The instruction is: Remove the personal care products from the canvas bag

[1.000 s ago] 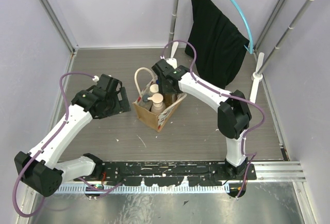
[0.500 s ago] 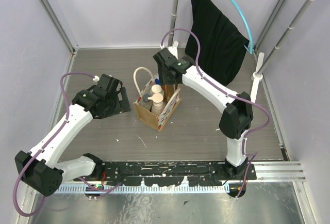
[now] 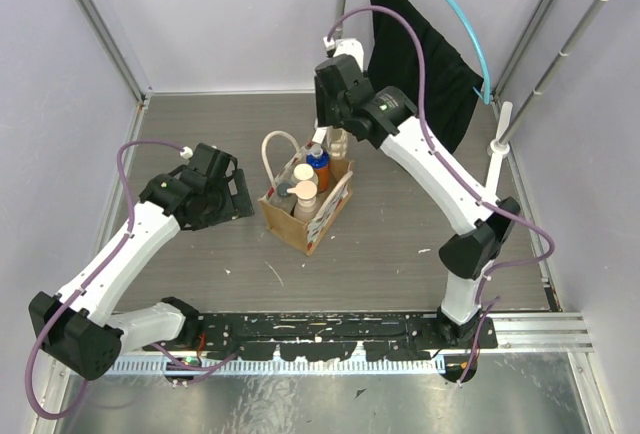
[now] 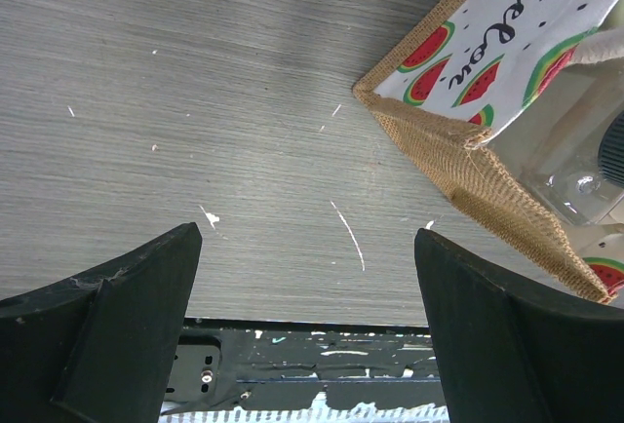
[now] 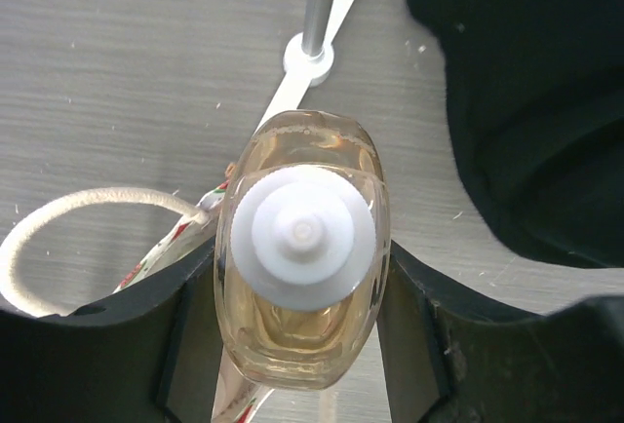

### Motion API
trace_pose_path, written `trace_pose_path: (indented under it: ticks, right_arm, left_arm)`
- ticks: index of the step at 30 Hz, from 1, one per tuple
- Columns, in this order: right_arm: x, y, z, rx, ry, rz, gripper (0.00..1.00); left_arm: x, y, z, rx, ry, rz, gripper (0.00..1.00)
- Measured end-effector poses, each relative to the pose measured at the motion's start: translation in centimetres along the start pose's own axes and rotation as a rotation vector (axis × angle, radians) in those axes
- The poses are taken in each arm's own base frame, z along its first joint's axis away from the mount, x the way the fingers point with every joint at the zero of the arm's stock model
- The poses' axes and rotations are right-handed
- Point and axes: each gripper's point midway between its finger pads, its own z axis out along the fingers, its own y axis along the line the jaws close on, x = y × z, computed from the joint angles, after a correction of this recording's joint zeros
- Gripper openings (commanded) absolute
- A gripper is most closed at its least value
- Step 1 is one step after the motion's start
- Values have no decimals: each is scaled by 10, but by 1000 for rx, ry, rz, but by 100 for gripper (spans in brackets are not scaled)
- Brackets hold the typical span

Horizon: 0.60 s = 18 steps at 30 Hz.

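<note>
Next, my right gripper will go to the right in the top view and down and release the amber bottle on the tabletop beside the bag, since that spot is empty.
The canvas bag (image 3: 297, 216) stands mid-table, with watermelon print on one side (image 4: 507, 23). Inside it I see an orange bottle with a blue cap (image 3: 318, 163) and two beige bottles with cream caps (image 3: 304, 194). My right gripper (image 3: 338, 132) is shut on the clear amber bottle with a white top (image 5: 302, 248), holding it upright above the bag's far edge (image 5: 185, 238). In the right wrist view the gripper (image 5: 302, 301) clamps the bottle's sides. My left gripper (image 3: 236, 194) is open and empty, left of the bag; in the left wrist view (image 4: 307, 326) the bag's corner lies to its upper right.
A black garment (image 3: 420, 74) hangs on a blue hanger from the rack at the back right. A rack foot (image 5: 310, 57) stands just beyond the held bottle. The bag's rope handle (image 5: 88, 199) loops to the left. A black rail (image 4: 312, 384) runs along the near edge.
My right gripper has risen out of the bag and moved toward the far side with the amber bottle in it. The left arm has not moved.
</note>
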Motion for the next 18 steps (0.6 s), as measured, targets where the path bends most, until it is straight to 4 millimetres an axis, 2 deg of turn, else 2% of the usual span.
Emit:
trace_pose_path:
  ticks: [3, 7, 10, 13, 15, 18]
  right_arm:
    - [-16, -12, -16, 23, -52, 5, 25]
    - [-35, -39, -40, 70, -122, 23, 25]
    - [-36, -66, -51, 105, -156, 52, 26]
    - [-20, -101, -51, 161, -168, 86, 26]
    - [3, -124, -43, 209, -156, 94, 25]
    - [44, -147, -22, 275, -113, 82, 24]
  left_arm:
    - [0, 0, 0, 0, 0, 0, 98]
    - [0, 0, 0, 0, 0, -1, 98]
    - [0, 0, 0, 0, 0, -2, 98]
    - [0, 0, 0, 1, 0, -3, 98]
    - [0, 0, 0, 2, 0, -3, 98]
    - [0, 0, 0, 2, 0, -4, 98]
